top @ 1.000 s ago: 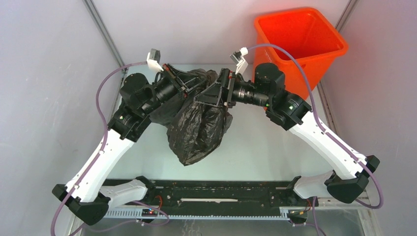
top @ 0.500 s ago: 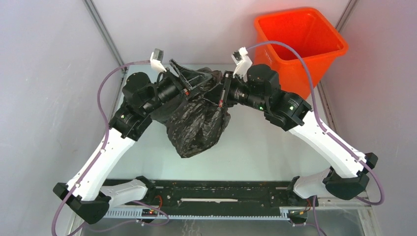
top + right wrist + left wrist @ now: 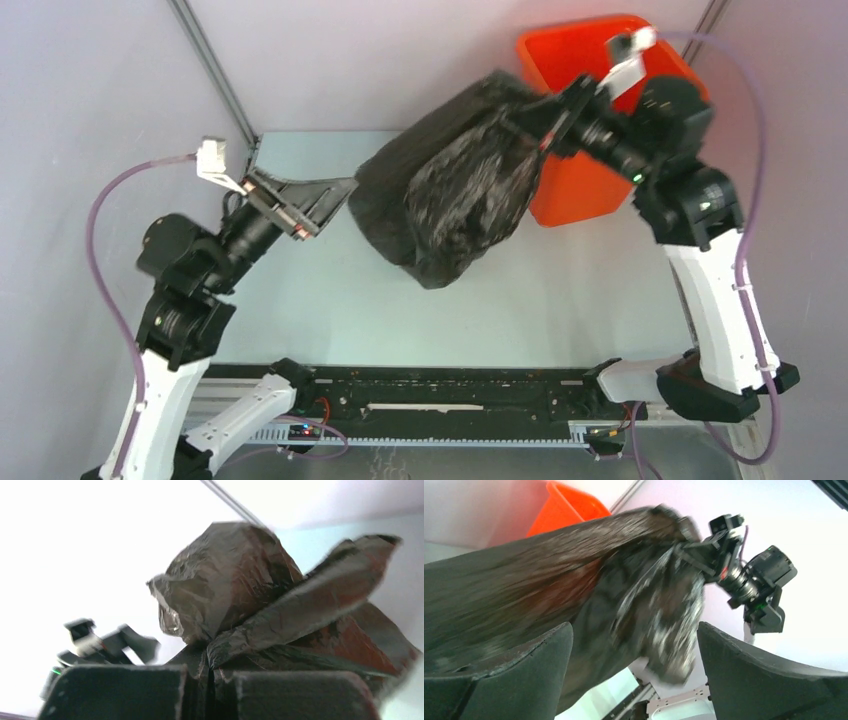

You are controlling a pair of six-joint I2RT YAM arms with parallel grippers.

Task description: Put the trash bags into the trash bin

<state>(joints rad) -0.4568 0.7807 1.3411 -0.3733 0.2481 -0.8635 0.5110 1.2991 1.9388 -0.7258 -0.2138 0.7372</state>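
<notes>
I should next reach outward with my left gripper, to the right in the top view, to the bin's facing rim (image 3: 534,70) (image 3: 567,502), with its open, empty fingers on both sides of that rim.
The black crinkled trash bag (image 3: 450,195) hangs in the air just left of the orange trash bin (image 3: 585,195), its top drawn up toward the bin's rim. My right gripper (image 3: 535,125) is shut on the bag's gathered top, which shows pinched between the pads in the right wrist view (image 3: 210,672). My left gripper (image 3: 338,200) stands open to the left of the bag, apart from it. In the left wrist view the blurred bag (image 3: 624,595) fills the space beyond the wide-open left gripper (image 3: 634,630), with the bin (image 3: 569,510) behind it.
The bin stands at the table's back right corner against the wall. A metal frame post (image 3: 210,70) runs up at the back left. The black base rail (image 3: 440,385) lines the near edge. The pale tabletop (image 3: 330,290) lies under the bag.
My left gripper opened, let go of the bag and drew back to the left. My right gripper closed on the bag and swung it up and right toward the bin.
</notes>
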